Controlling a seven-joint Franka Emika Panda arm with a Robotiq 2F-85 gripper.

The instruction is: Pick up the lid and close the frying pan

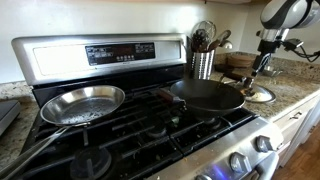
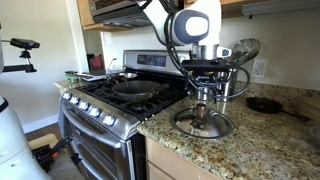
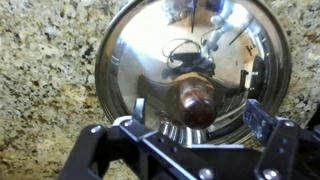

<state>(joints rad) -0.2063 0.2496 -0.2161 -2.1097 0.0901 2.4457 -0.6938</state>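
My gripper comes down around the lid's dark brown knob [image 2: 201, 113] [image 3: 196, 103] next and closes, since the knob stands below it, lined up between its open fingers.
The lid [image 3: 140, 50] lies flat on the granite counter, shiny, with a dark brown knob [image 3: 195, 100] in its middle. It shows in both exterior views [image 1: 258, 95] [image 2: 222, 127]. My gripper [image 3: 198, 118] is open and hangs straight above the lid, one finger on each side of the knob, not closed on it. It also shows in both exterior views [image 1: 263, 68] [image 2: 203, 102]. The black frying pan [image 1: 207, 95] sits uncovered on the stove's burner nearest the counter, also seen in an exterior view [image 2: 135, 88].
A shiny silver steel pan [image 1: 85, 103] sits on a stove burner at the far side from the lid. A metal utensil holder [image 1: 203, 62] stands at the back between stove and counter. A small dark pan [image 2: 265, 104] lies on the counter beyond the lid.
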